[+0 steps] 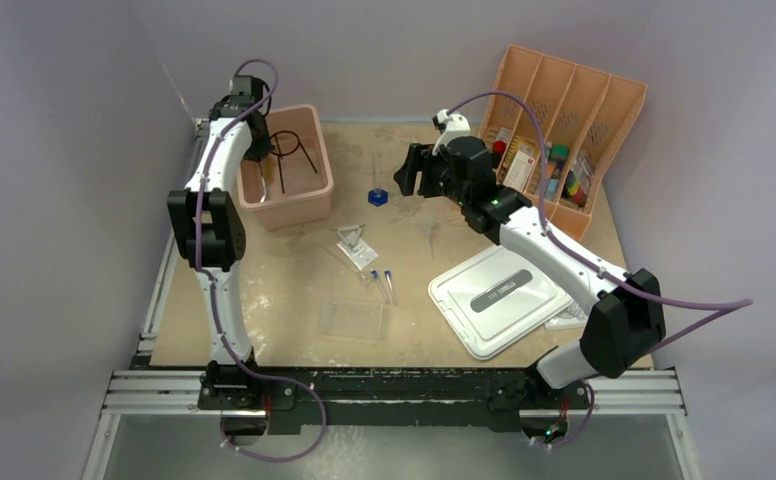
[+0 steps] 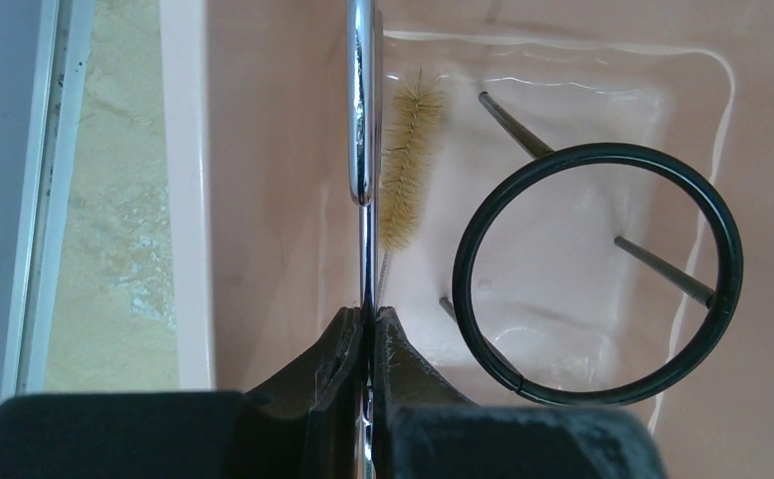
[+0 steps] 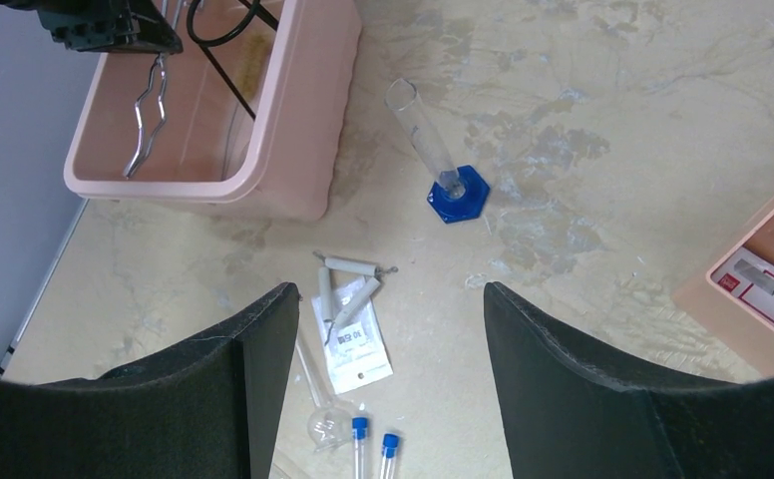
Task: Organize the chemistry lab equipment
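Note:
The left gripper lowers the steel forceps inside beside the wire ring next, then opens, since they still hang above the bottom of the pink bin.
My left gripper hangs over the pink bin and is shut on the steel forceps, which reach down into the bin. A black wire ring and a bristle brush lie in the bin. My right gripper is open and empty above the table. The blue-based glass piece stands just ahead of it. The wire triangle, a white packet, a small round flask and two blue-capped tubes lie below it. The clear plastic tray lies nearer the front.
An orange divided organizer with small items stands at the back right. A white lid lies at the front right beside the right arm. The pink bin's wall is to the left of the right gripper.

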Robot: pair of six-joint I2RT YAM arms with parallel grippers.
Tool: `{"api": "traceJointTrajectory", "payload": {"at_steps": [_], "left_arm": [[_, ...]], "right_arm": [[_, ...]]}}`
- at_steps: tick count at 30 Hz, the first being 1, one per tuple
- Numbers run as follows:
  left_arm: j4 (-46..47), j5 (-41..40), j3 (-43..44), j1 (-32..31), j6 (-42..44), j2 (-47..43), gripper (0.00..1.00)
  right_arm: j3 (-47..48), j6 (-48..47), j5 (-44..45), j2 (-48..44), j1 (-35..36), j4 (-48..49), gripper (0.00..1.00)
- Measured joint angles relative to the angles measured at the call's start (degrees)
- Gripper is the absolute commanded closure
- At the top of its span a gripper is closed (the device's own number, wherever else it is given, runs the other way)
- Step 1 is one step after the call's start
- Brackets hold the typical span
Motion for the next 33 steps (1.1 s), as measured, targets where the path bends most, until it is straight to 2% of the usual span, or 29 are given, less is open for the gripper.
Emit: {"api": "traceJointTrajectory", "payload": {"at_steps": [4,16,21,26,33], "left_arm": [[1.7,-0.3,-1.1,0.0,0.8,0.0,1.00],[9.6,0.1,-12.1,0.0,1.3,0.0,1.00],[11.2,0.0,-13.1,0.0,1.3,0.0,1.00],[12.2,-0.8,-13.4,0.0,1.3,0.0,0.83],[12.2,-2.2,-13.6,0.0,1.3,-1.2,0.79]], "right_arm": [[0.0,0.0,-0.1,0.1,-0.1,-0.1,0.30],[0.7,0.6,-1.3,1.9,-0.3,-0.3,0.31],[0.7,1.0,-1.3,1.9,-0.3,-0.3,0.31],[0.7,1.5,-1.3,1.9,-0.3,-0.3,0.31],[0.6,2.1,-1.3,1.9,-0.3,-0.3,0.31]]}}
